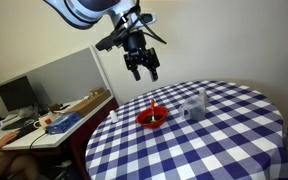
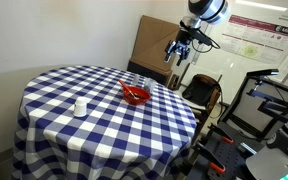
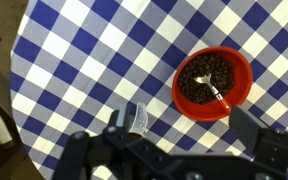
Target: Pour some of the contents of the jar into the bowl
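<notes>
I should lower my gripper next and shift it across onto the jar beside the red bowl.
The red bowl stands on the blue-and-white checked table and also shows in an exterior view. In the wrist view the bowl holds dark bits and a red-handled piece. The greyish clear jar stands upright beside the bowl. In the wrist view the jar is partly hidden behind my gripper body. My gripper hangs high above the table, open and empty, and shows in an exterior view and the wrist view.
A tiny white item stands near the table edge and shows in an exterior view. A desk with a monitor and clutter stands beside the table. A black chair and equipment stand on the other side.
</notes>
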Tool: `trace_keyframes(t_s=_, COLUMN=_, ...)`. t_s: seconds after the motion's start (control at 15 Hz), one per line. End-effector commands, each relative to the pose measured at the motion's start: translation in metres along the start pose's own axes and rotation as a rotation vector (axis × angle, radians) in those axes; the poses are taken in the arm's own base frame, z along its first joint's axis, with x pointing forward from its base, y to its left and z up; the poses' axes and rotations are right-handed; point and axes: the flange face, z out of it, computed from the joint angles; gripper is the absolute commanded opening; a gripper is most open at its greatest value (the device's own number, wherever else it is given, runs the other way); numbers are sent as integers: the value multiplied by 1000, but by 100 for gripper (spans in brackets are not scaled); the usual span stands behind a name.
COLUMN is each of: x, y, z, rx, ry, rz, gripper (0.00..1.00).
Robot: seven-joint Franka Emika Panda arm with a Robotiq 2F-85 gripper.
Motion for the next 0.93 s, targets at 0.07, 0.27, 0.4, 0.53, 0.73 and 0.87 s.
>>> trace_keyframes(t_s=0.07, x=48, y=5, z=35, rx=22, ry=8, rz=103, gripper=100)
trace_keyframes(t_s=0.27, x=68, y=5, z=59, rx=3, ry=2, rz=140, gripper=100)
trace_keyframes(t_s=0.4, x=79, y=4, z=74, rx=-13, ry=2, rz=163, gripper=100)
trace_keyframes(t_s=0.53, x=90, y=3, z=88, rx=-21, ry=1, rz=180, gripper=100)
trace_keyframes(t_s=0.73, x=106, y=3, z=107, rx=-29, ry=-8, rz=203, gripper=100)
trace_keyframes(t_s=0.87, x=116, y=4, z=120, rx=-38, ry=-13, rz=213, gripper=100)
